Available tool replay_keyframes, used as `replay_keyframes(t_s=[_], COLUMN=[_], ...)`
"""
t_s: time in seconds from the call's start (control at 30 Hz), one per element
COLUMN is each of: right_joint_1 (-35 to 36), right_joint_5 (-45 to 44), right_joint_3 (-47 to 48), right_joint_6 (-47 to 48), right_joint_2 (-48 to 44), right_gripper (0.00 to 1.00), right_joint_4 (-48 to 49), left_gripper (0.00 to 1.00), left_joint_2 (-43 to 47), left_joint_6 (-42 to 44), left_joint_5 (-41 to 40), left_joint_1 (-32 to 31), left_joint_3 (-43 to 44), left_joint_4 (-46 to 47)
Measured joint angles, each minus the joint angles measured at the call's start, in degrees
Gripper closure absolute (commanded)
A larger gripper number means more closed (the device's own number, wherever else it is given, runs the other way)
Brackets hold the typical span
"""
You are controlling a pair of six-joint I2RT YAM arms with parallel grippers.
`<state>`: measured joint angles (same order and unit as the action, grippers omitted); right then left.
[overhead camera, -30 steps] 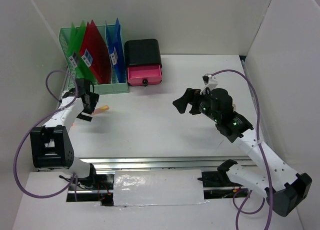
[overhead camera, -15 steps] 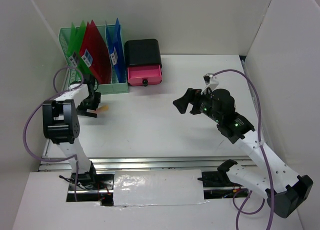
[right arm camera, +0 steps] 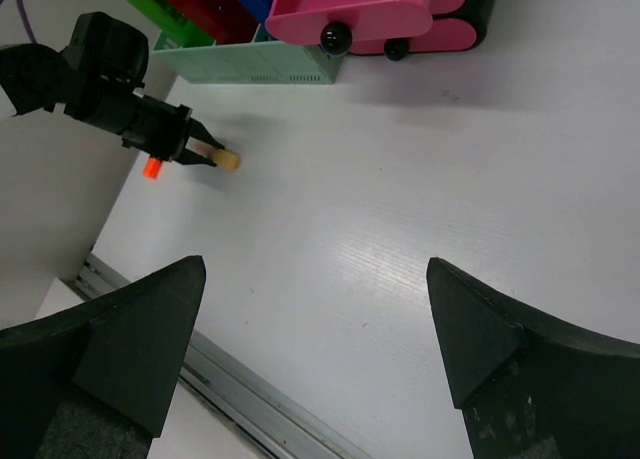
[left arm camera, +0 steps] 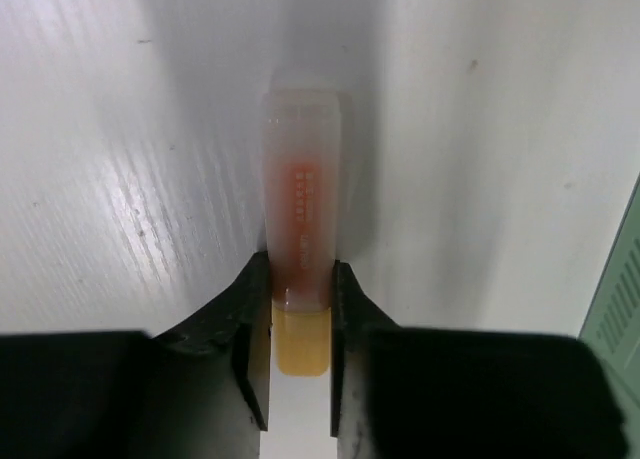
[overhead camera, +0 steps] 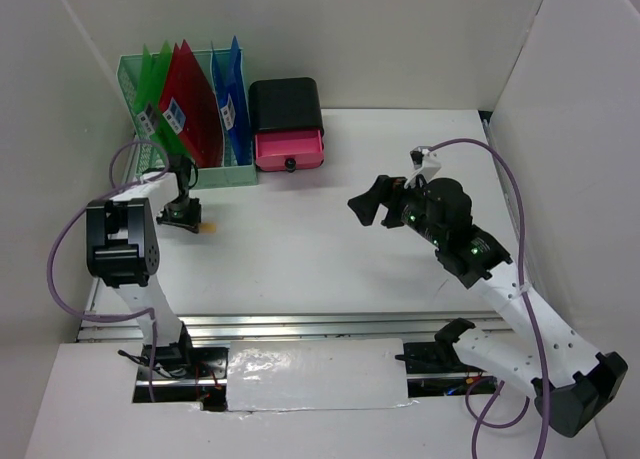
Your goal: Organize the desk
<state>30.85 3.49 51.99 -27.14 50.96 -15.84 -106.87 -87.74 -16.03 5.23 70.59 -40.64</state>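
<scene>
My left gripper lifts the stick (overhead camera: 208, 225) outward and to the right in the top view next and releases it over the pink drawer (overhead camera: 289, 144), since the drawer stands pulled out.
The desk (overhead camera: 300, 259) is a white tabletop with white walls on three sides. A small stick with a clear orange-tinted cap and a yellow body (left arm camera: 300, 229) lies on it near the left wall, in front of the file rack. My left gripper (left arm camera: 300, 279) is down over the stick, both fingers pressed on its sides where cap meets body. From above, the left gripper (overhead camera: 186, 217) covers most of the stick (overhead camera: 208, 225). My right gripper (overhead camera: 368, 204) hovers open over the desk's right half, nothing between its fingers (right arm camera: 140, 329).
A mint-green file rack (overhead camera: 228, 174) with green, red and blue folders stands at the back left. Beside it is a black drawer box (overhead camera: 287, 104) with pink fronts, one drawer pulled out slightly. A silver rail (overhead camera: 300, 324) runs along the front edge.
The left arm swung its elbow down and toward the back and lowered its gripper onto the stick, and its fingers went from open to shut on it. The right arm barely moved.
</scene>
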Motion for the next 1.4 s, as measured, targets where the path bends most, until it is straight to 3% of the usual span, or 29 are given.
replay_keyframes(t_s=[0.07, 0.2, 0.3, 0.47, 0.6, 1.03, 1.2, 1.4], right_joint_1=[0.0, 0.0, 0.0, 0.0, -1.3, -6.7, -6.9, -7.0], right_joint_5=[-0.3, -1.0, -1.4, -3.2, -6.5, -7.6, -7.5, -7.6], right_joint_3=[0.0, 0.0, 0.0, 0.2, 1.8, 5.5, 6.0, 6.4], right_joint_6=[0.0, 0.0, 0.0, 0.0, -0.5, -1.7, -1.4, -0.6], right_joint_2=[-0.4, -1.1, -1.2, -1.3, -1.4, -1.8, -2.0, -2.3], right_gripper=[0.0, 0.0, 0.0, 0.0, 0.0, 0.0, 0.0, 0.0], right_joint_4=[0.0, 0.0, 0.0, -0.7, -3.3, -8.6, -9.9, -10.9], left_gripper=[1.0, 1.0, 1.0, 1.0, 1.0, 1.0, 1.0, 1.0], left_joint_2=[1.0, 5.9, 14.4, 32.5, 37.5, 11.6, 4.0, 1.7], left_joint_6=[0.2, 0.3, 0.3, -0.4, -0.9, -1.2, -2.4, -5.7], left_joint_5=[0.5, 2.3, 2.2, -5.0, -11.4, -17.3, -19.7, -21.5], left_joint_1=[0.1, -0.2, -3.6, -23.4, -35.4, -37.4, -37.4, -37.4], left_joint_3=[-1.0, -7.1, -13.9, -14.4, -9.2, 2.7, 11.8, 15.2], left_joint_4=[1.0, 4.4, 4.9, 7.4, 13.9, 44.8, 47.6, 47.8])
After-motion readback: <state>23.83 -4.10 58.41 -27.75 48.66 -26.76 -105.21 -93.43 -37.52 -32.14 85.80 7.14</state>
